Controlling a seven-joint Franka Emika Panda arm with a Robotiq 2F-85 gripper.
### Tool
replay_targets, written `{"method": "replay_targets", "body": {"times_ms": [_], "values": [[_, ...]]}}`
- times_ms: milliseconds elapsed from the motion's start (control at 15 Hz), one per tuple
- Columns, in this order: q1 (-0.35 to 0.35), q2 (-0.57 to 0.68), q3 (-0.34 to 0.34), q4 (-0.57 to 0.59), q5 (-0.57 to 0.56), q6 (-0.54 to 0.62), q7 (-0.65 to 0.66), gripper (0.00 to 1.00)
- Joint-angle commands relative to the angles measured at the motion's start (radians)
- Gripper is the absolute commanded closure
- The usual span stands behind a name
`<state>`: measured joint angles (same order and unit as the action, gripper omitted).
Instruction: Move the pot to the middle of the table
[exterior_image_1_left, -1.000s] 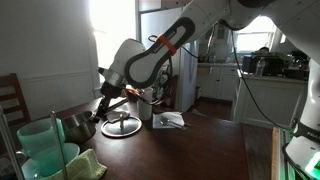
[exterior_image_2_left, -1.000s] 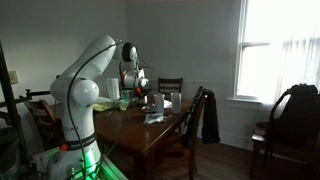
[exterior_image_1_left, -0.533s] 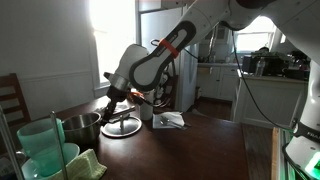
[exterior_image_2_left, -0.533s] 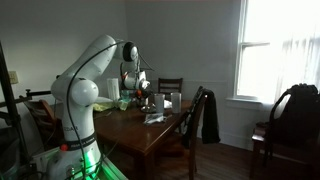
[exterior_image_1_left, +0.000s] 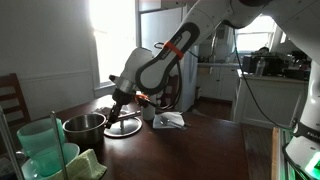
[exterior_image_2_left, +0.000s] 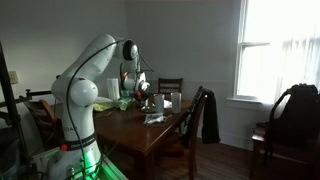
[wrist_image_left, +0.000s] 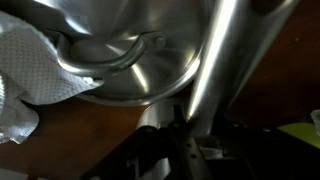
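The gripper will pull back toward the robot's base with the pot onto the bare tabletop and then let go of the handle, because the pot stands off-centre.
The shiny steel pot stands on the dark wooden table near its left end. Its long handle points toward my gripper. In the wrist view the lid with its loop handle fills the upper left and the pot's handle runs down between my fingers. The gripper is shut on the handle. In an exterior view my gripper hangs over the far part of the table; the pot itself is too small to make out there.
A flat round metal lid lies just right of the pot. A white cup and a crumpled wrapper lie beyond it. Green plastic containers and a cloth are at the front left. Chairs stand by the table.
My arm has swung to the right with the pot's handle in the gripper. The pot has come out from behind the green containers and moved right toward the lid.
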<state>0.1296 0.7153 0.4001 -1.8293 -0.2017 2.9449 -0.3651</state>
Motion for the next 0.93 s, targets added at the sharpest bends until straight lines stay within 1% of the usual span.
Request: {"method": "replay_targets", "body": {"times_ms": [0,200,400,733,867], "values": [[-0.051,-0.047,0.056,-0.100,0.037,0.018,-0.024,0.92],[-0.091,-0.070,0.108,-0.146,0.041,-0.001,-0.053,0.92],[-0.122,-0.105,0.137,-0.205,0.039,-0.031,-0.079,0.92],[-0.193,-0.187,0.204,-0.313,0.075,-0.121,-0.130,0.92],[-0.207,-0.227,0.218,-0.353,0.101,-0.155,-0.143,0.92]]}}
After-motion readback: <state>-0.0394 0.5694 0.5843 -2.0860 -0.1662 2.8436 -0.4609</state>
